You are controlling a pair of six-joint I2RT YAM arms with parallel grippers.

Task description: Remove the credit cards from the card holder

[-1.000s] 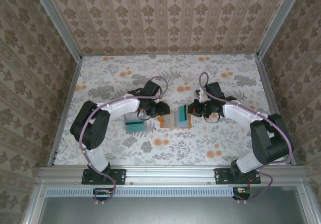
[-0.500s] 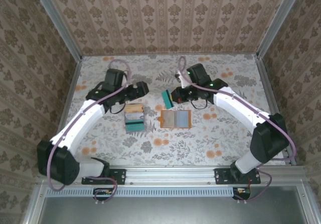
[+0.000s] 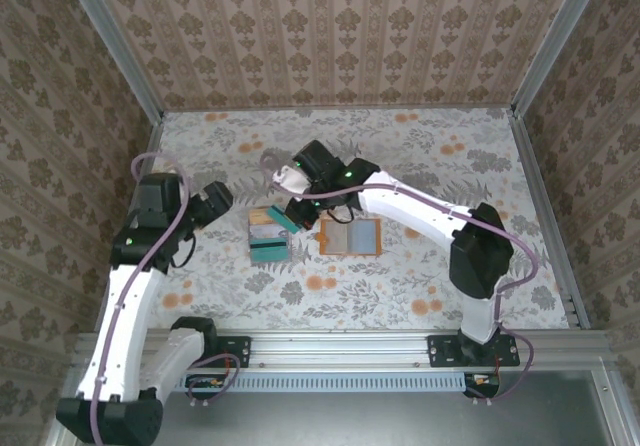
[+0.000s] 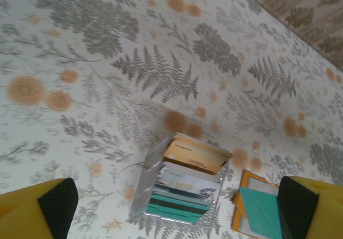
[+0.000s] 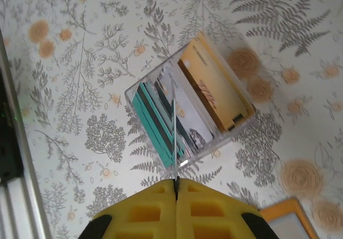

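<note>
The held card slants across the rows, so it lowers and turns with my right gripper over the tray's teal stack (image 3: 268, 251) (image 5: 155, 124) below it next, then comes free.
The orange card holder (image 3: 350, 236) lies open and flat mid-table, its grey-blue inside up; its corner shows in the right wrist view (image 5: 289, 215). My right gripper (image 3: 297, 203) reaches left past it and is shut on a teal credit card (image 3: 283, 218). In the right wrist view that card (image 5: 174, 126) is edge-on in the right gripper (image 5: 176, 183), above other credit cards (image 5: 161, 116) stacked in a clear tray. My left gripper (image 3: 215, 206) stands open and empty, left of the tray. In its view the left gripper (image 4: 177, 212) faces the cards (image 4: 182, 193) and the holder (image 4: 246, 183).
The clear plastic tray (image 3: 252, 238) holding teal, dark, silver and beige cards sits just left of the holder; its wall shows in both wrist views (image 5: 225, 137) (image 4: 142, 180). Patterned walls with metal rails close in the floral table (image 3: 420, 146), which has free room behind and to the right.
The right gripper carried the teal card from the holder leftwards to above the tray. The left gripper opened and its arm drew back to the left, away from the holder.
</note>
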